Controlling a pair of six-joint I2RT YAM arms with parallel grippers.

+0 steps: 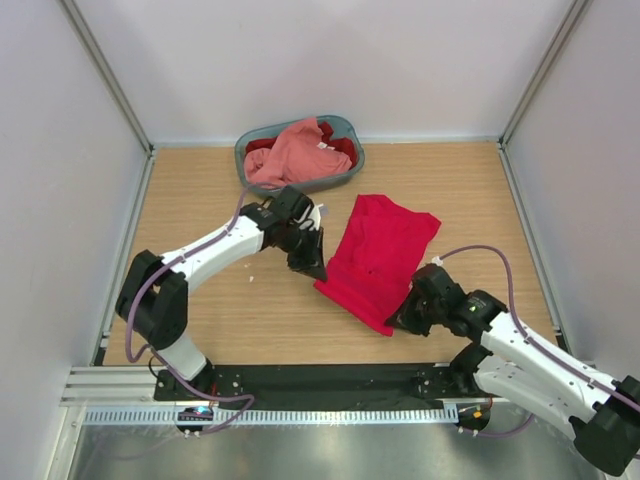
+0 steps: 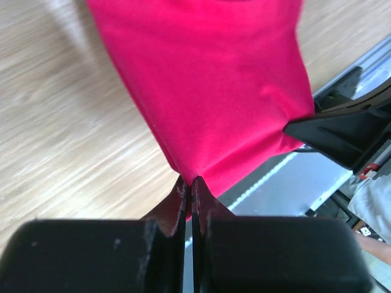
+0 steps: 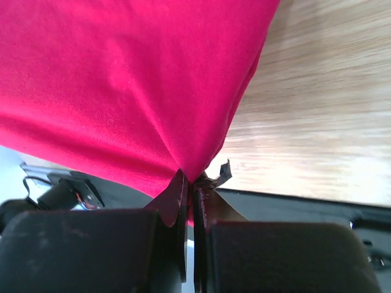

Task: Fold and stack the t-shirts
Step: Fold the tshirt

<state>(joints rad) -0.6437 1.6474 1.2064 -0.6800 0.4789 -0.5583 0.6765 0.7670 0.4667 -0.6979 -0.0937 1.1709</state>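
Note:
The red t-shirt's lifted end is unfolded, so next my right gripper should bring the red t-shirt's corner outward over the t-shirt, stop well short of the t-shirt's far corner away from the basket, and release.
A bright crimson red t-shirt [image 1: 378, 255] lies partly folded on the wooden table, its near end lifted between both grippers. My left gripper [image 1: 311, 269] is shut on its left near corner; in the left wrist view the red cloth [image 2: 208, 91] runs into the pinched jaws [image 2: 190, 186]. My right gripper [image 1: 400, 322] is shut on the right near corner, and the right wrist view has the cloth [image 3: 122, 85] drawn into its tips [image 3: 193, 180]. A salmon pink t-shirt [image 1: 292, 152] and a darker red one [image 1: 340, 148] lie in the basket.
The grey-blue oval basket [image 1: 352, 172] stands at the back of the table, just behind the left arm. A black rail [image 1: 330, 378] runs along the near edge. White walls enclose the table on three sides.

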